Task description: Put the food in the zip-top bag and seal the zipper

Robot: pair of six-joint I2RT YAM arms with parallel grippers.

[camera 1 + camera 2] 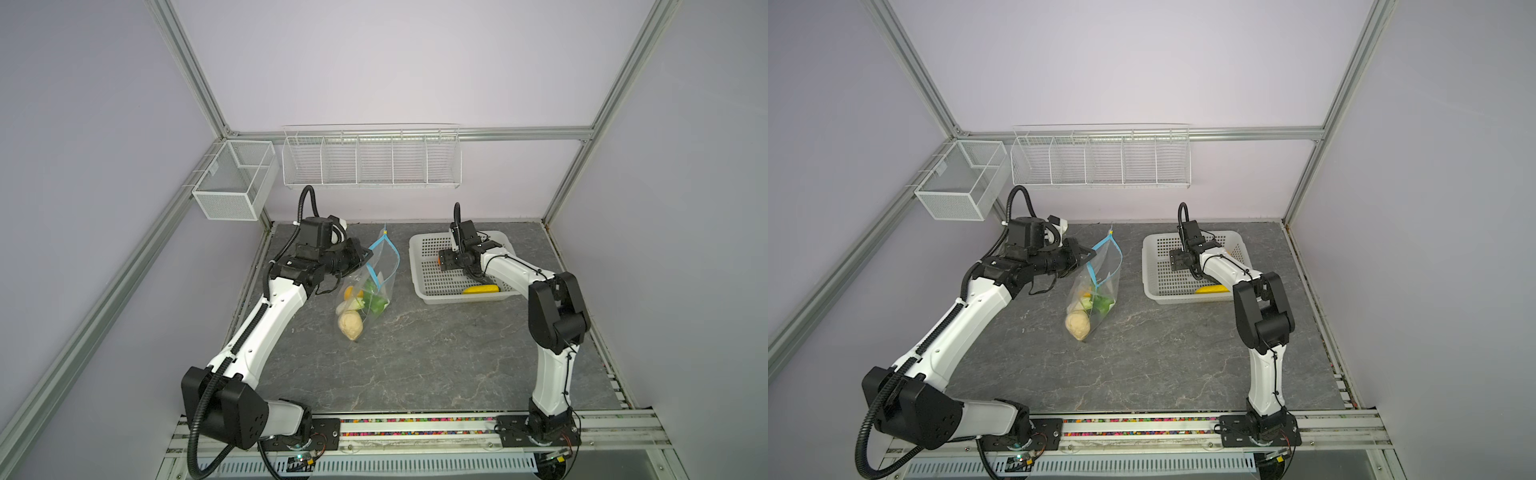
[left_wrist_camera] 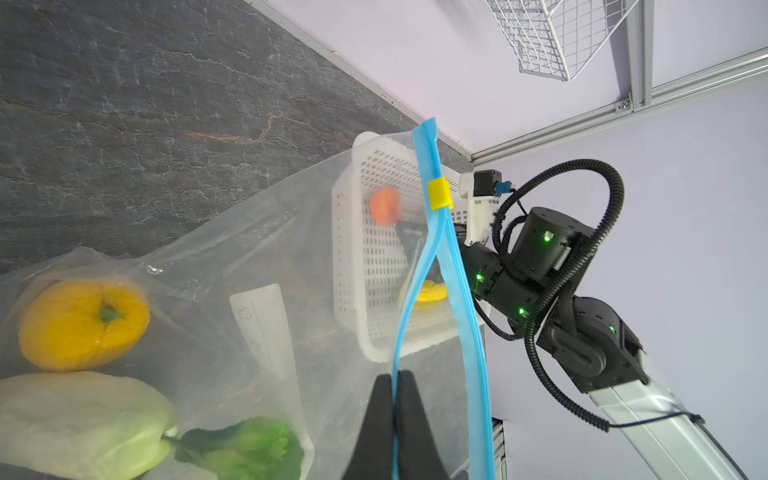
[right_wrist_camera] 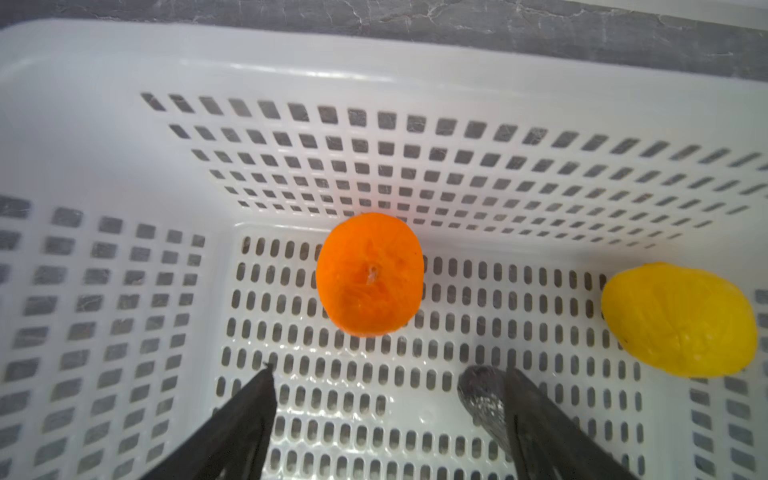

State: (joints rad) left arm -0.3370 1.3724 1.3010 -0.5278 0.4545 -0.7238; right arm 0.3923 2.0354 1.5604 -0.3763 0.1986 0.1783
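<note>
My right gripper is open wider than the fruit, and the orange (image 1: 438,261) (image 3: 370,274) is below and outward of it. My right gripper will move outward and down around the orange next.
The zip-top bag (image 1: 376,274) stands tilted on the table with its mouth held up. My left gripper (image 2: 394,376) is shut on one strand of the blue zipper (image 2: 424,158), and the other strand hangs apart from it. The yellow slider (image 2: 440,193) sits at the far end. Inside the bag lie a yellow pepper (image 2: 83,324), a pale piece (image 2: 83,419), leafy greens (image 2: 249,444) and a beige ball (image 1: 350,326). My right gripper (image 3: 388,372) is open low inside the white basket (image 3: 124,62). The orange (image 3: 370,274) lies just ahead of it, a lemon (image 3: 677,320) to one side. A dark piece (image 3: 482,395) lies on the basket floor, partly hidden behind one finger.
A yellow oblong piece (image 1: 481,289) lies at the near end of the basket (image 1: 419,266). A wire rack (image 1: 370,160) hangs on the back wall and a mesh box (image 1: 232,183) on the left wall. Grey stone tabletop (image 1: 415,353) lies between the arms.
</note>
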